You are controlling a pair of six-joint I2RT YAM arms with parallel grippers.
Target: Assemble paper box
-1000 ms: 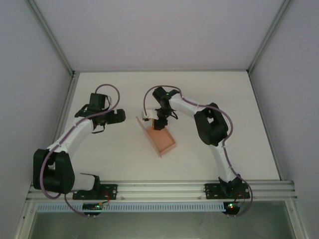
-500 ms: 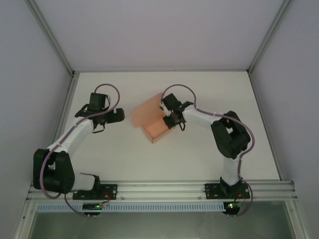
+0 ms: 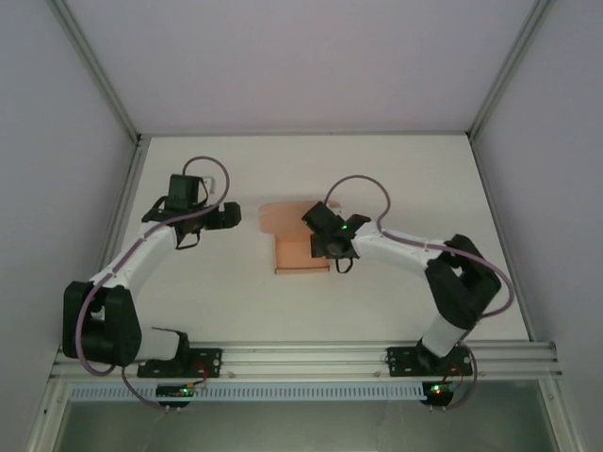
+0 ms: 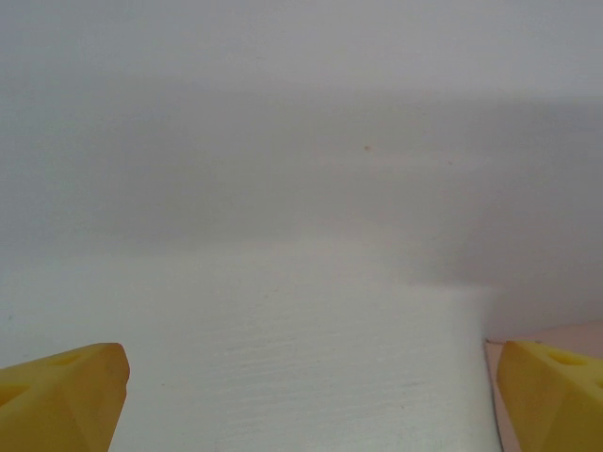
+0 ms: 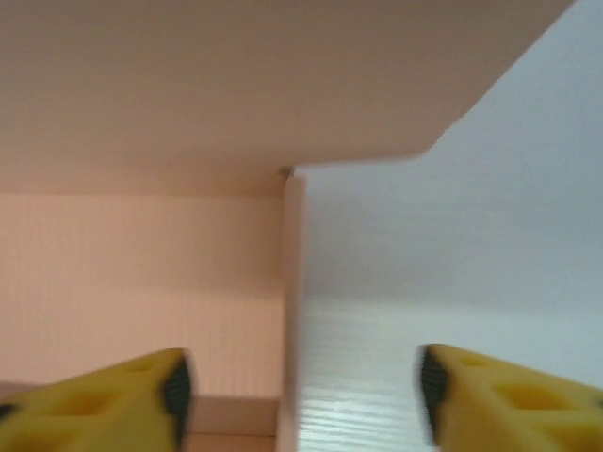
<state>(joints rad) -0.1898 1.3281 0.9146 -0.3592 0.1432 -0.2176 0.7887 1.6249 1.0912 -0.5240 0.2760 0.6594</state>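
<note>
The left gripper moves sideways across the tabletop toward the box onto the closest end of the lid flap (image 3: 283, 215) (image 4: 565, 337) next. Its open fingers frame mostly bare table.
The paper box (image 3: 300, 250) is a salmon-pink open tray lying on the white table, with its lid flap (image 3: 283, 215) standing at the far side. My right gripper (image 3: 325, 249) is open at the box's right wall. In the right wrist view that thin wall (image 5: 294, 311) stands between the yellow fingers (image 5: 122, 395) without touching them, and the lid flap (image 5: 236, 75) hangs overhead. My left gripper (image 3: 233, 216) is open to the left of the box, apart from it. In the left wrist view its fingertips (image 4: 61, 395) frame bare table, with a sliver of the pink box (image 4: 551, 332) at the right edge.
The white table (image 3: 396, 169) is enclosed by grey walls and metal corner posts (image 3: 122, 122). An aluminium rail (image 3: 311, 358) carrying both arm bases runs along the near edge.
My right gripper has opened and let go of the box. The box has turned and come down, and lies square to the table with its flap at the back. The left arm has barely moved.
</note>
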